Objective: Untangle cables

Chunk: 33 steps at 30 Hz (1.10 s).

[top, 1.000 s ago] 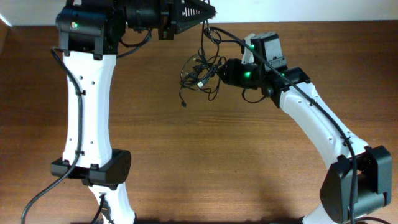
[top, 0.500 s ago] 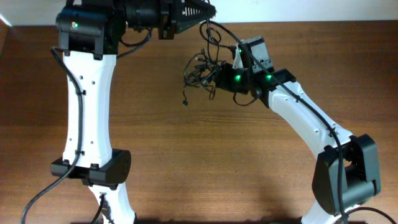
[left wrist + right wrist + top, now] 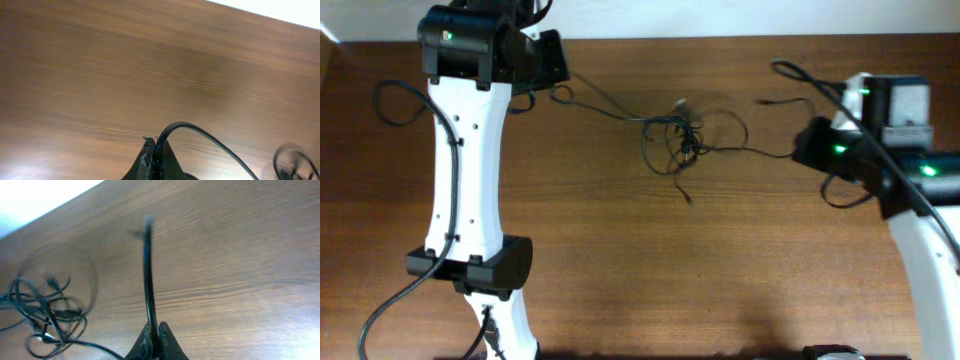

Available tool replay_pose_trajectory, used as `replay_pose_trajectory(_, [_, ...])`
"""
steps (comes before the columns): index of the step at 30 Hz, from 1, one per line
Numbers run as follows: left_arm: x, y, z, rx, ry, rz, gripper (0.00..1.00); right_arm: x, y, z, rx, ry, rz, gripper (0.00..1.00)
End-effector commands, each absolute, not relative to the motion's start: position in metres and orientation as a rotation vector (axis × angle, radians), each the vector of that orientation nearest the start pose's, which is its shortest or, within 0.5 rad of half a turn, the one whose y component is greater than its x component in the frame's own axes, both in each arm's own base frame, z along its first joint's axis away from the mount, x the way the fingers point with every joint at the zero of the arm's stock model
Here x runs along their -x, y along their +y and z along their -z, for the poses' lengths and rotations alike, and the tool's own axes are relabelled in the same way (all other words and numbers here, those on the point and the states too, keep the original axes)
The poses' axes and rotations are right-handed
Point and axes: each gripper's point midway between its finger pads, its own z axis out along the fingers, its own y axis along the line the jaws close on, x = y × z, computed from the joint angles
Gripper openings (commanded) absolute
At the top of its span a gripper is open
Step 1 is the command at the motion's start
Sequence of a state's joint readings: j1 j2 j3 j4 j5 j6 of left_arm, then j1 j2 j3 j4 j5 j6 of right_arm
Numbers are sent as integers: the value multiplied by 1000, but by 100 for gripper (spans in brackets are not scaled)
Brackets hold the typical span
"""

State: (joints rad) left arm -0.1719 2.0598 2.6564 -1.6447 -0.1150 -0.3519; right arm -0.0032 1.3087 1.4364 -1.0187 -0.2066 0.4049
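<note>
Before releasing the black cable, I should draw my right gripper away from the clump (image 3: pixel 683 143) (image 3: pixel 48 311), then return toward it.
The cables form a loose knotted clump (image 3: pixel 678 142) of thin black cords in mid table, stretched between my two grippers. One cord runs left from the clump to my left gripper (image 3: pixel 556 88), which is shut on it; in the left wrist view the cord (image 3: pixel 200 133) arcs out of the shut jaws (image 3: pixel 154 145). Another cord runs right to my right gripper (image 3: pixel 798 153), also shut on it; in the right wrist view the cord (image 3: pixel 147 270) rises from the shut jaws (image 3: pixel 156 327), and the blurred clump (image 3: pixel 47 310) hangs at the left. A plug end (image 3: pixel 690 201) dangles below the clump.
The wooden table (image 3: pixel 650 270) fills the view, with a white wall strip along its far edge. The left arm's white column (image 3: pixel 460 180) stands at the left, the right arm (image 3: pixel 920 230) at the right. Thick black arm cables loop near both arms.
Both grippers have pulled apart: the left one swung left, the right one far right. The clump, held bunched at the back before, is now drawn out into long strands and shifted toward mid table.
</note>
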Motion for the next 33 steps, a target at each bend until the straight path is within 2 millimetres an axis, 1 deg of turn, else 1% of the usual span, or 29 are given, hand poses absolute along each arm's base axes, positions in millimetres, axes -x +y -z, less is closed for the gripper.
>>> replay_pose_trajectory(1, [-442,5,-309,358,2575,-330,0,-326,-5,-288,-468,2397,-331,4])
replay_pose_trajectory(3, [-446,23,-297,411,2596,-366,0,-315,-21,-282,-523,2429,-322,4])
replay_pose_trajectory(4, [-446,30,-295,429,2603,-369,0,-313,-24,-281,-515,2438,-329,4])
replay_pose_trajectory(6, [-446,37,-296,449,2593,-388,0,-310,-33,-280,-547,2438,-314,4])
replay_pose_trajectory(8, [-444,51,-299,476,2571,-461,0,-306,-47,-278,-608,2434,-297,4])
replay_pose_trajectory(9, [-444,54,-299,487,2571,-462,0,-302,-54,-276,-644,2435,-290,4])
replay_pose_trajectory(10, [-443,55,-297,492,2579,-444,0,-300,-56,-275,-659,2436,-295,4])
replay_pose_trajectory(11, [-444,53,-296,491,2588,-416,0,-300,-53,-275,-635,2441,-312,4])
replay_pose_trajectory(13, [-445,45,-293,478,2605,-358,0,-302,-42,-276,-587,2450,-366,4])
replay_pose_trajectory(14, [-445,43,-293,468,2611,-349,0,-303,-40,-276,-578,2455,-368,4])
replay_pose_trajectory(16, [-446,34,-290,379,2645,-295,0,-305,-38,-273,-565,2467,-370,4])
replay_pose_trajectory(17, [-447,26,-288,295,2670,-244,0,-305,-38,-272,-555,2472,-367,4])
replay_pose_trajectory(18, [-448,18,-287,201,2688,-203,0,-307,-45,-271,-571,2468,-339,4])
replay_pose_trajectory(19, [-448,18,-287,160,2691,-204,0,-308,-52,-270,-590,2461,-311,4])
replay_pose_trajectory(20, [-449,22,-288,131,2690,-218,0,-307,-67,-268,-645,2452,-280,4])
replay_pose_trajectory(22, [-449,37,-288,196,2685,-223,0,-298,-94,-262,-769,2435,-254,4])
replay_pose_trajectory(23, [-448,51,-287,279,2680,-223,0,-291,-111,-260,-847,2418,-243,4])
replay_pose_trajectory(24, [-446,60,-287,323,2676,-224,0,-287,-119,-260,-888,2403,-253,4])
replay_pose_trajectory(25, [-445,66,-286,356,2675,-209,0,-286,-121,-261,-899,2391,-278,4])
replay_pose_trajectory(28, [-446,65,-286,362,2678,-157,0,-292,-107,-264,-829,2398,-364,4])
replay_pose_trajectory(30, [-449,56,-286,332,2676,-133,0,-297,-93,-263,-773,2420,-388,4])
replay_pose_trajectory(31, [-451,43,-286,270,2683,-71,0,-301,-81,-264,-723,2435,-409,4])
replay_pose_trajectory(33, [-454,7,-287,90,2688,96,0,-310,-56,-265,-619,2463,-439,4])
